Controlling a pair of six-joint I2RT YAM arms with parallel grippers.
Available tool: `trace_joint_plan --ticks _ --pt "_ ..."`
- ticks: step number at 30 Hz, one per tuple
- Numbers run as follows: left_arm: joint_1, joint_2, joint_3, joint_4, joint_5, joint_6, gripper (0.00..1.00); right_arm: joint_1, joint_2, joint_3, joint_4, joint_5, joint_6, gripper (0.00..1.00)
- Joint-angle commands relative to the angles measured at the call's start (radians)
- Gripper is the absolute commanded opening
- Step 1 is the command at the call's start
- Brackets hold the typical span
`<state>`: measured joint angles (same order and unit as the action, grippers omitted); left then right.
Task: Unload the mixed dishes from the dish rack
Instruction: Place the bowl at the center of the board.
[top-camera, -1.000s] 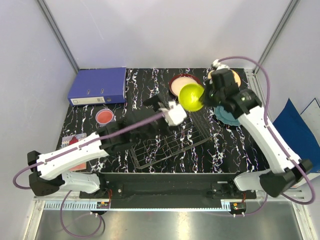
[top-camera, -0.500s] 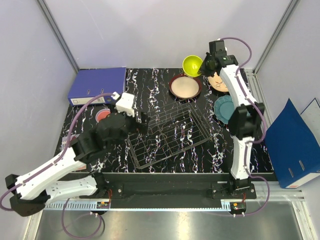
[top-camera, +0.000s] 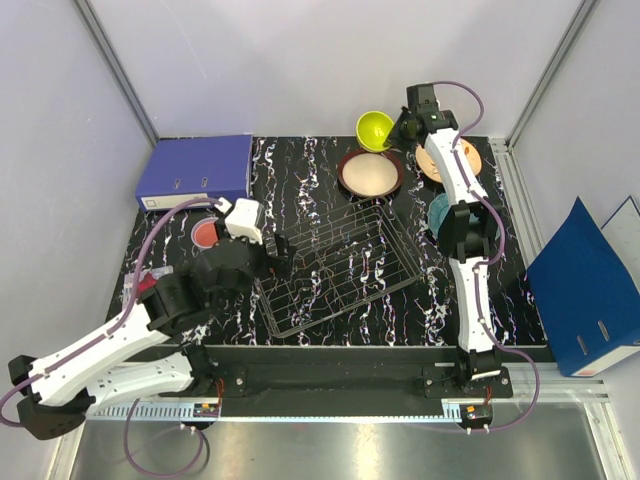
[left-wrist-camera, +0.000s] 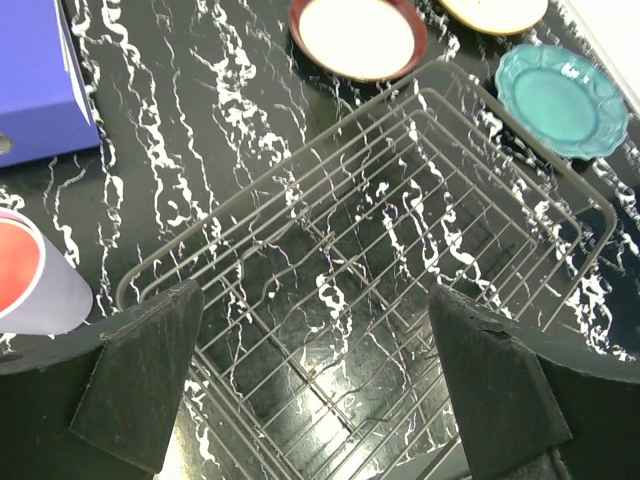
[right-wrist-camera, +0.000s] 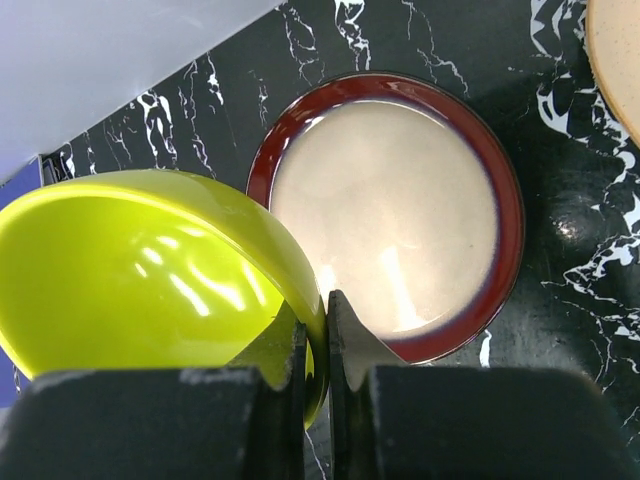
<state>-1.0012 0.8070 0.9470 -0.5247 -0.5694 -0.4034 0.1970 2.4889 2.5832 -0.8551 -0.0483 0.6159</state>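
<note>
The robot's right gripper will next move the yellow-green bowl back and down, and let it go in the cream plate's empty middle (top-camera: 371, 176) (right-wrist-camera: 388, 215), which is lower and back toward the robot's base.
The wire dish rack (top-camera: 335, 270) lies mid-table with nothing in it; it also shows in the left wrist view (left-wrist-camera: 380, 250). My right gripper (top-camera: 400, 132) (right-wrist-camera: 318, 330) is shut on the rim of the small yellow-green bowl (top-camera: 374, 130) (right-wrist-camera: 140, 270), held tilted at the table's back edge beside the cream plate with a red-brown rim (top-camera: 371, 173) (right-wrist-camera: 390, 215). My left gripper (top-camera: 275, 250) (left-wrist-camera: 320, 380) is open and empty over the rack's left end. The teal plate (top-camera: 437, 213) (left-wrist-camera: 560, 100), the salmon-pink plate (top-camera: 440, 160) and the lavender cup (top-camera: 210, 232) (left-wrist-camera: 35, 285) stand on the table.
A blue ring binder (top-camera: 197, 170) (left-wrist-camera: 35, 80) lies at the back left. A second blue binder (top-camera: 580, 290) leans outside the table at the right. My right arm stretches over the teal plate. Grey walls close the back.
My right gripper has carried the yellow-green bowl from above the rack to the table's back edge. My left arm has drawn back from the rack's far side to its left end.
</note>
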Motion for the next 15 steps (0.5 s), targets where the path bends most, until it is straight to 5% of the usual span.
trace_joint_plan --ticks 1,15 --pt "-0.001 0.034 0.012 0.040 0.022 -0.037 0.99 0.024 0.010 0.022 0.015 -0.021 0.021 0.00" --pt "-0.001 0.084 -0.001 0.038 0.074 -0.055 0.99 0.027 0.093 -0.005 -0.084 0.042 -0.001 0.00"
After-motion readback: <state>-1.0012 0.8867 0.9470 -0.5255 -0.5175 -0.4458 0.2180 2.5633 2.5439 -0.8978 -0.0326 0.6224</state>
